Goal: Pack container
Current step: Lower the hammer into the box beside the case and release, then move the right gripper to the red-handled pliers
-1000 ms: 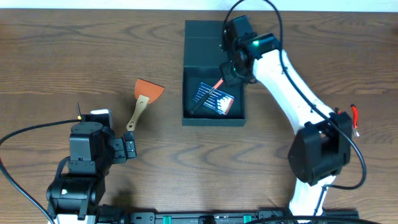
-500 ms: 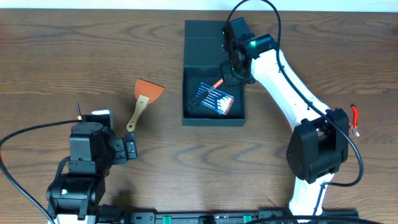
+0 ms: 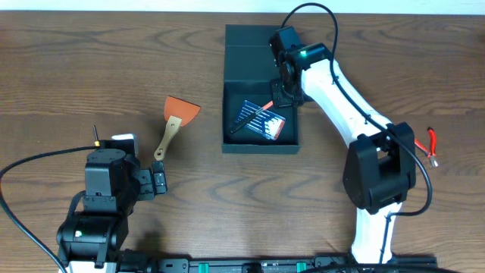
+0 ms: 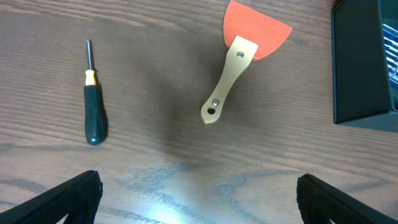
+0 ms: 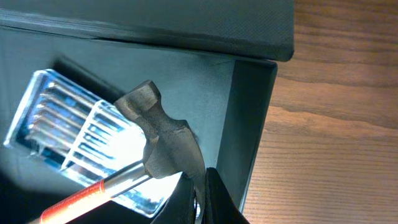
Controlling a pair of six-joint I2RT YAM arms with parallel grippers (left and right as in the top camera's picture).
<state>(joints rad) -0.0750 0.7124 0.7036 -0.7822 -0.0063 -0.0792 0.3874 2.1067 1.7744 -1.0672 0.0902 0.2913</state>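
My right gripper lowers the hammer (image 5: pixel 163 140) across the pack in the container (image 5: pixel 194 106) next and releases its steel head, since its handle is already inside the container's sides.
The dark teal-grey container (image 3: pixel 248 54) lies open at the back middle of the table, its flap lid folded away. Inside it lies a blue clear-fronted tool pack (image 3: pixel 265 123). My right gripper (image 3: pixel 283 85) is shut on the steel head of a hammer (image 5: pixel 163 140) with a red and black handle (image 3: pixel 254 115). The hammer rests over the pack, close to the container's right wall (image 5: pixel 249 112). My left gripper (image 4: pixel 199 199) is open and empty, high over bare table at the front left (image 3: pixel 155 182).
A scraper with an orange blade and tan handle (image 4: pixel 239 62) lies left of the container (image 4: pixel 360 62). A green-handled screwdriver (image 4: pixel 93 106) lies further left. A red-handled tool (image 3: pixel 433 145) lies at the right edge.
My right gripper has moved down over the container, the hammer still in its jaws. The left arm has not moved.
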